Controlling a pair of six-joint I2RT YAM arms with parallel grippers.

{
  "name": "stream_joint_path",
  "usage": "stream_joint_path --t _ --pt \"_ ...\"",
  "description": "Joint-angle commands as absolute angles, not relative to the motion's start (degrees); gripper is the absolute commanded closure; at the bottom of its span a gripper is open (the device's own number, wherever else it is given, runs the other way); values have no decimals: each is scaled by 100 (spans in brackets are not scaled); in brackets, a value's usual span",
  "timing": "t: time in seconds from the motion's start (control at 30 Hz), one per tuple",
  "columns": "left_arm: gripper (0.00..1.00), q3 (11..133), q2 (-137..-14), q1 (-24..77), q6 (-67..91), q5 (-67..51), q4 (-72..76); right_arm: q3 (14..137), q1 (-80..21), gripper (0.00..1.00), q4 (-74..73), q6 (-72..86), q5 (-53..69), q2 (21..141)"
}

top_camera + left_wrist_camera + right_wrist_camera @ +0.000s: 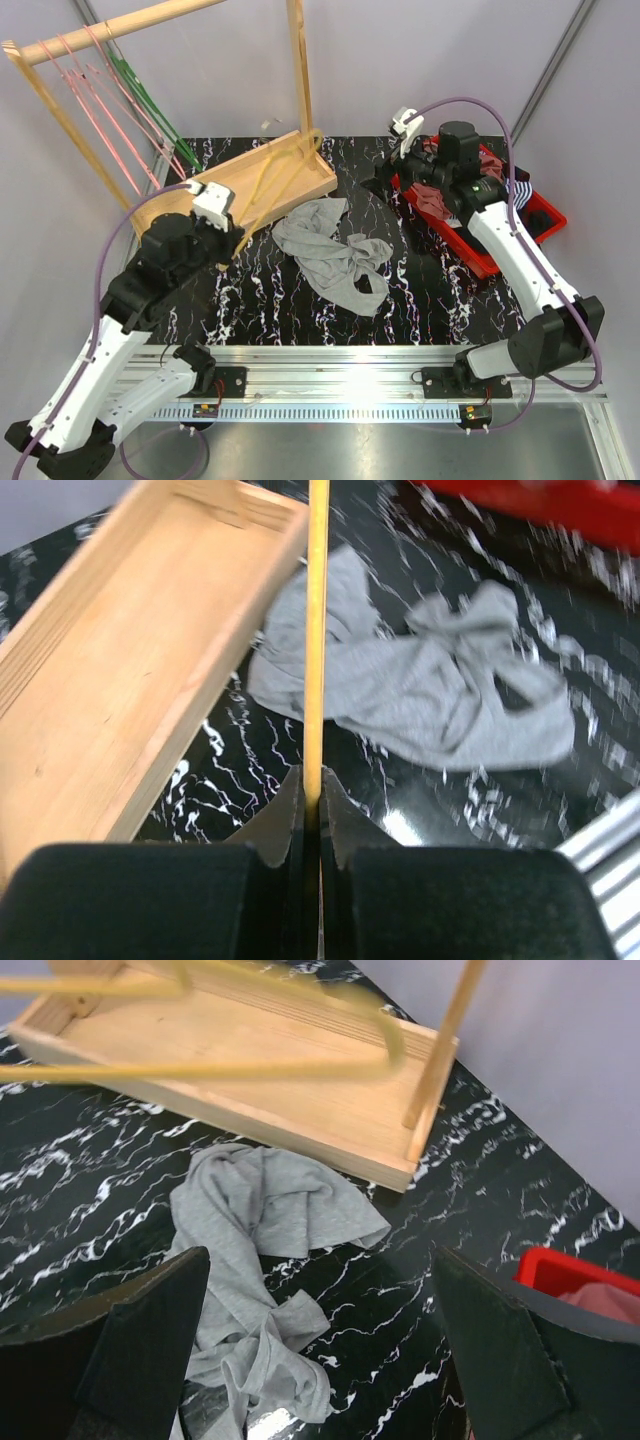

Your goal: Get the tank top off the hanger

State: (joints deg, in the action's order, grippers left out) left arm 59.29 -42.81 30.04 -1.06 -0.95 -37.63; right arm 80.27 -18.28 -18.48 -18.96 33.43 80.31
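My left gripper will lift the yellow hanger outward, hook it on the bar's free part beside the green hanger, above and outward of the gripper, and let go.
The grey tank top (335, 255) lies crumpled on the black marble table, free of the hanger. It also shows in the left wrist view (440, 700) and the right wrist view (250, 1260). My left gripper (232, 242) is shut on a bar of the yellow hanger (275, 195), which it holds over the wooden tray's near edge, left of the tank top. The bar runs up from between its fingers (312, 780) in the left wrist view (316, 630). My right gripper (388, 178) is open and empty (320, 1255), above the table to the right of the tank top. The hanger (200, 1065) crosses the top of its view.
A wooden rack with a tray base (300, 185) stands at the back left, with an upright post (300, 70). Pink and green hangers (110, 110) hang on its rail. A red bin (545, 215) with clothes sits at the right, under the right arm.
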Motion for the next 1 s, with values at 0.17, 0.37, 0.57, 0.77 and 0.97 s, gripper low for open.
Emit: stream_joint_path --t 0.17,0.37,0.57,0.77,0.97 --pt "100 6934 -4342 2988 2126 2179 -3420 8007 -1802 0 -1310 -888 2610 8244" --pt "100 7618 -4763 2988 2786 2627 -2795 7981 -1802 0 -1178 -765 2637 8341" --pt "100 8515 -5536 2988 3295 3137 -2742 7919 -1810 0 -1099 -703 2628 8297" --pt "100 9122 -6177 2778 3551 3498 -2891 7919 -1802 0 -1064 -677 2610 8262" --pt "100 9211 -6503 2313 3691 3428 -2716 7954 -1810 0 -993 -580 2681 8270"
